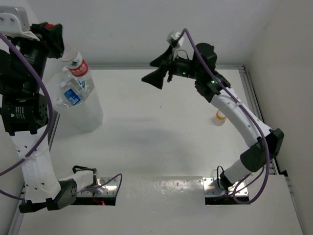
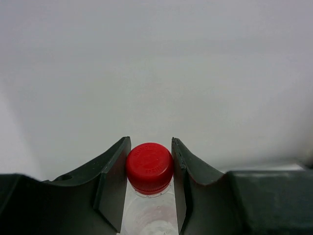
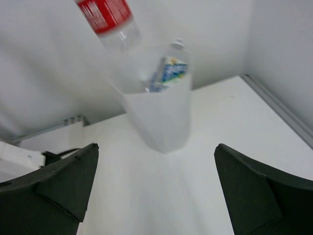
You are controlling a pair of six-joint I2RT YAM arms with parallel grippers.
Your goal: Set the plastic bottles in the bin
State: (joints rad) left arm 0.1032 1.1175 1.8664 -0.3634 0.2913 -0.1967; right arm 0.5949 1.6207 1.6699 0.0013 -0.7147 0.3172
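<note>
The bottle hangs above the bin's opening, so my left gripper will next move down, tip its fingers downward over the bin and release the red cap.
My left gripper is raised at the far left and shut on the red cap of a clear red-labelled plastic bottle. The bottle hangs tilted just above the open top of the translucent white bin. In the left wrist view the fingers press both sides of the red cap. A blue-labelled bottle stands inside the bin. A short yellow-capped bottle stands on the table at the right. My right gripper is open, empty, held high over the table's far middle. Its view shows the bin and the red-labelled bottle.
White walls close the table at the back and right. A metal rail runs along the right edge. The arm bases are bolted at the near edge. The bin stands at the far left by the left arm.
</note>
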